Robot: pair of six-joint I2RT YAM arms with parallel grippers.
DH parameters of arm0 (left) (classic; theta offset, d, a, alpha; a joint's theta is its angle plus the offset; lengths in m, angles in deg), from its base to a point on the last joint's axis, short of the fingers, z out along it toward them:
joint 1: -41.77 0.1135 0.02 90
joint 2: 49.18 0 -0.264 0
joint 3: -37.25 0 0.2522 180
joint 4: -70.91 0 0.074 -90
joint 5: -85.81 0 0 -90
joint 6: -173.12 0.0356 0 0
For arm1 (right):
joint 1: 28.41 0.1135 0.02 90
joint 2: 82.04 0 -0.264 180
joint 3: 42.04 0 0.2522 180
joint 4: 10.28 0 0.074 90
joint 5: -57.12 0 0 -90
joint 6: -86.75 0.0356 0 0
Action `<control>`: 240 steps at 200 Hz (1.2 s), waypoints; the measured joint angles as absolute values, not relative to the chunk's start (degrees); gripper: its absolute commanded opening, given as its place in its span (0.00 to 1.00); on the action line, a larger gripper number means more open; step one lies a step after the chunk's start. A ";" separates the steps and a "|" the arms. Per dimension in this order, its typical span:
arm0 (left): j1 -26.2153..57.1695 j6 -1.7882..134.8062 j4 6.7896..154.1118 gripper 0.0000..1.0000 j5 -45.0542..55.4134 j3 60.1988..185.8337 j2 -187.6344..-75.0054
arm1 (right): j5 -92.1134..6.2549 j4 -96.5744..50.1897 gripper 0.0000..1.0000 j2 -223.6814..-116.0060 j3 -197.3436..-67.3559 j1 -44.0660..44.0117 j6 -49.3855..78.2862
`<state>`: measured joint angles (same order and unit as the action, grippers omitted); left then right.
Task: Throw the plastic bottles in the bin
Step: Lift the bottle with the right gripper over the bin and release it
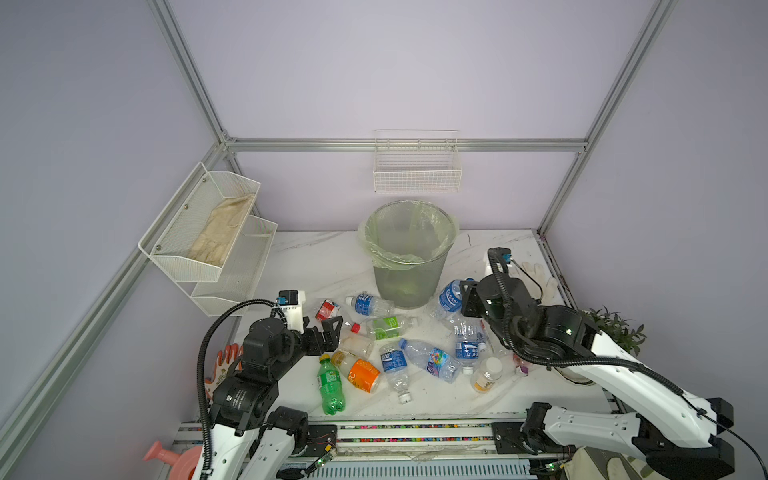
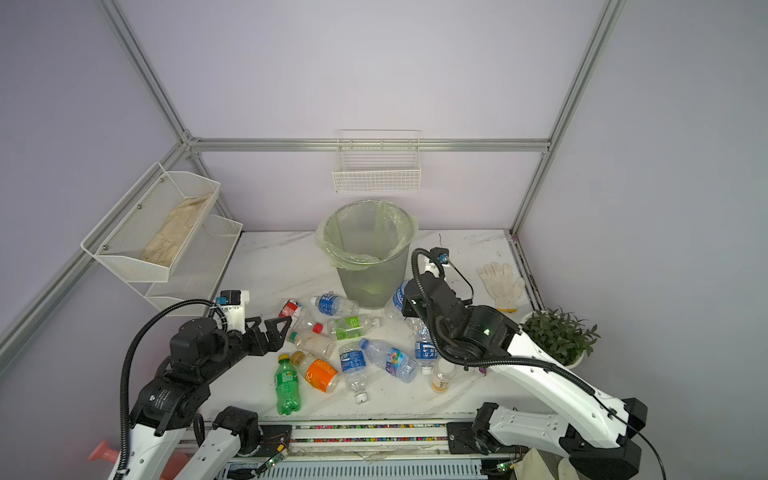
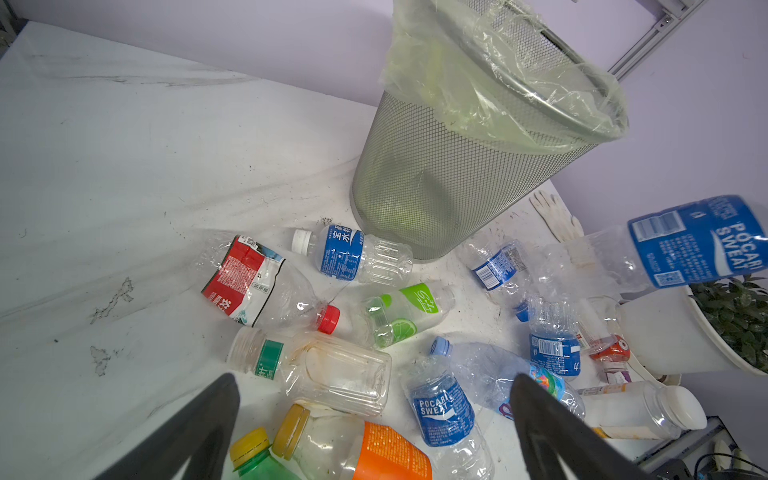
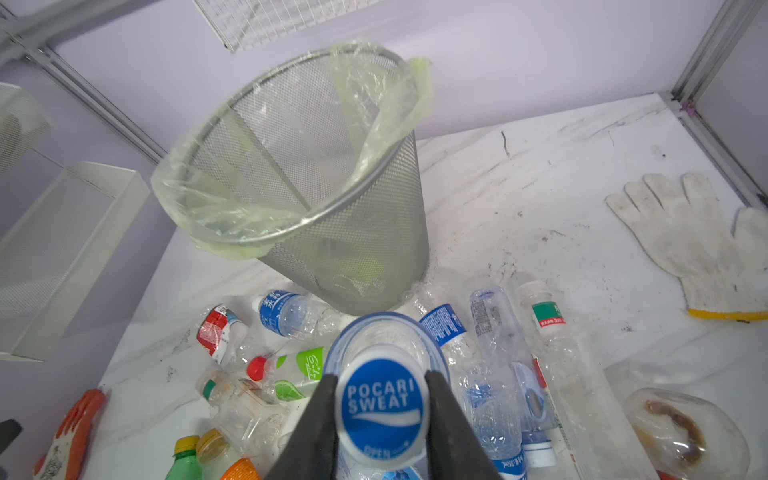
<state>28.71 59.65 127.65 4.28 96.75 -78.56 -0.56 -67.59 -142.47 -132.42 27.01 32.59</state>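
The robot's right gripper will next go up, reach outward over the bin's opening [image 1: 409, 232] [image 4: 297, 152] and let go of the bottle's cap, because that opening is outward, above the held bottle.
Several plastic bottles lie scattered on the white table in front of the bin [image 1: 409, 286] [image 2: 370, 282], a grey mesh basket lined with a pale green bag. Among them are an all-green bottle [image 1: 330, 384], an orange-labelled one [image 1: 362, 375] and a red-labelled one [image 3: 245, 278]. My right gripper [image 4: 381, 376] is shut on the cap of a blue-labelled Pocari Sweat bottle [image 1: 451, 297] [image 3: 698, 245], lifted off the table just right of the bin's base [image 4: 353, 257]. My left gripper [image 1: 326, 330] [image 3: 374, 380] hangs open above the left side of the pile, over a clear square bottle [image 3: 345, 374], holding nothing.
A white work glove [image 2: 500, 286] lies at the back right, with a potted plant [image 2: 557, 336] in front of it. An orange glove [image 1: 224, 365] lies at the left edge. White wire baskets [image 1: 417, 170] [image 1: 208, 232] hang on the walls. A pink watering can [image 1: 174, 457] sits below the table's front.
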 measured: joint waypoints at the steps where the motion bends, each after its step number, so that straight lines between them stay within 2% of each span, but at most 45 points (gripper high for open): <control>1: 28.69 59.65 127.65 1.00 4.26 96.75 -78.56 | -0.58 -67.57 0.00 -142.34 -132.46 27.01 32.50; 76: 28.20 59.65 127.65 1.00 4.06 96.75 -78.19 | -4.10 -54.87 0.00 -120.35 -130.76 27.05 26.40; 114: 28.12 59.65 127.65 1.00 4.02 96.75 -78.15 | -5.57 -48.64 0.00 -115.36 -130.78 27.12 25.55; 165: 27.75 59.65 127.65 1.00 3.93 96.75 -78.00 | -6.18 -44.99 0.00 -117.33 -130.82 27.14 23.97; 240: 27.37 59.65 127.65 1.00 3.86 96.75 -77.97 | -2.40 -39.79 0.00 -132.83 -137.57 27.16 18.12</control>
<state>27.37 59.65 127.65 3.86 96.75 -77.97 -2.40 -39.79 -132.83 -137.57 27.16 18.12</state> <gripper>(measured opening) 0.998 0.320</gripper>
